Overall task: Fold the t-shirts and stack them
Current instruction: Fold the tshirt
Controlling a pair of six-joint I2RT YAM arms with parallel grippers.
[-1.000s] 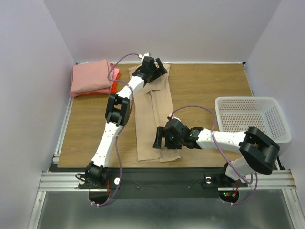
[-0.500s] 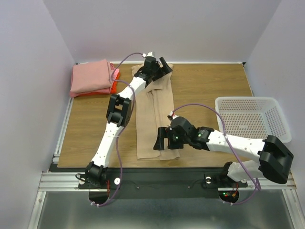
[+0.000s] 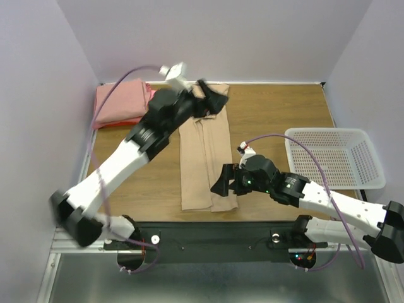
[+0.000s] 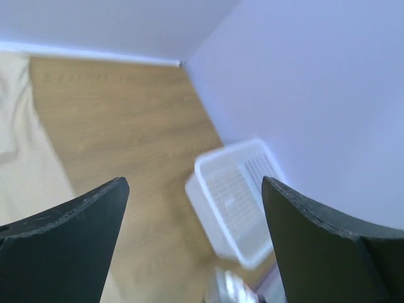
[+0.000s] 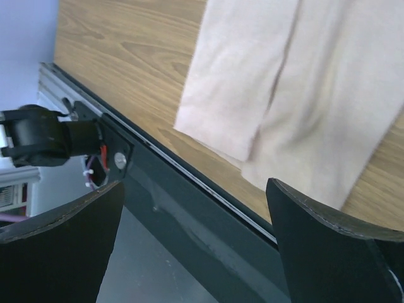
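Note:
My right gripper is hovering by the shirt's other near corner, so my left gripper should move back and down next to close on the near corner farther from the basket.
A tan t-shirt (image 3: pixel 203 158), folded lengthwise into a long strip, lies flat down the middle of the table. It also shows in the left wrist view (image 4: pixel 19 145) and the right wrist view (image 5: pixel 284 82). My left gripper (image 3: pixel 214 100) is open and empty, raised above the shirt's far end (image 4: pixel 196 252). My right gripper (image 3: pixel 222 183) is open and empty, just above the shirt's near end and the table's front edge (image 5: pixel 196 252). A folded salmon-pink shirt (image 3: pixel 118 101) lies at the back left. My left arm hides part of the orange-red shirt under it.
A white mesh basket (image 3: pixel 334 158) stands at the right edge of the table and also shows in the left wrist view (image 4: pixel 233 202). The black front rail (image 5: pixel 189 208) runs along the near edge. Purple walls close in the back and both sides.
My left arm has swung up and out to the left, lifting its gripper off the shirt's far end. My right gripper has risen and shifted slightly right at the shirt's near end.

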